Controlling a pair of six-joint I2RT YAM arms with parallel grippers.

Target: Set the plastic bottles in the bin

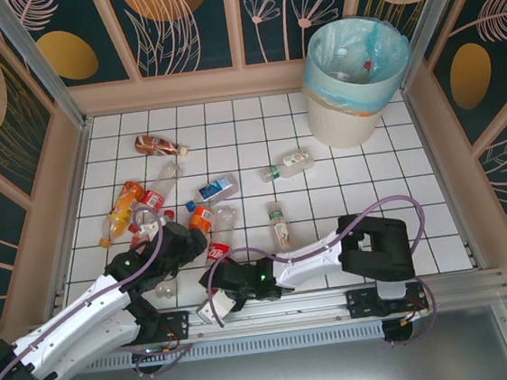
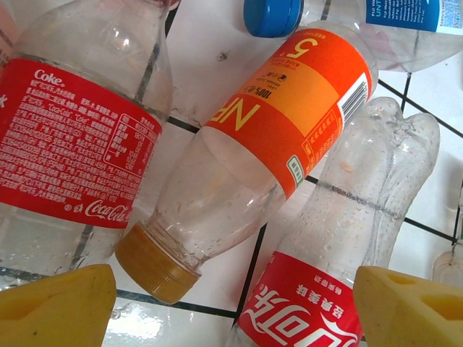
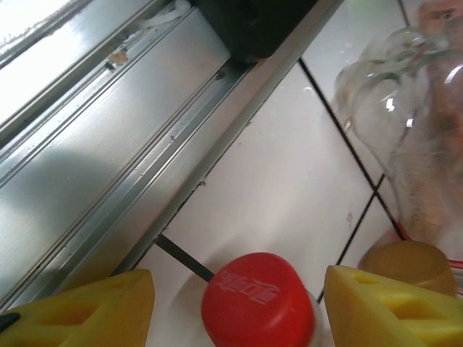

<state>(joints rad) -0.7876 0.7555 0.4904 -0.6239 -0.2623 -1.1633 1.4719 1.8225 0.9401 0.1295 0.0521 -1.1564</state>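
Observation:
The right gripper eases slightly onto the bottle's red cap point(image 3: 257, 300) next and draws its fingers together, since the cap already sits between the open yellow fingers.
Several plastic bottles lie on the white tiled floor, mostly at the left. In the left wrist view my left gripper point(image 2: 235, 311) is open, low over an orange-labelled bottle point(image 2: 282, 116) with an orange cap and a red-labelled bottle point(image 2: 325, 296); a red Coke-labelled bottle point(image 2: 72, 144) lies at the left. My right gripper point(image 3: 235, 311) is open, its yellow fingertips point(image 3: 391, 303) standing either side of a red bottle cap point(image 3: 257, 300) without touching it. From above, both grippers point(image 1: 186, 241) point(image 1: 218, 271) meet by the red-labelled bottle point(image 1: 217, 251). The bin point(image 1: 355, 79), lined in light blue, stands at the far right.
An aluminium rail point(image 3: 108, 144) runs along the near edge just behind the right gripper. Two bottles point(image 1: 287, 165) point(image 1: 279, 224) lie apart in the middle. A brownish bottle point(image 1: 160, 145) lies far left. Raised wall panels surround the floor. The bin holds some bottles.

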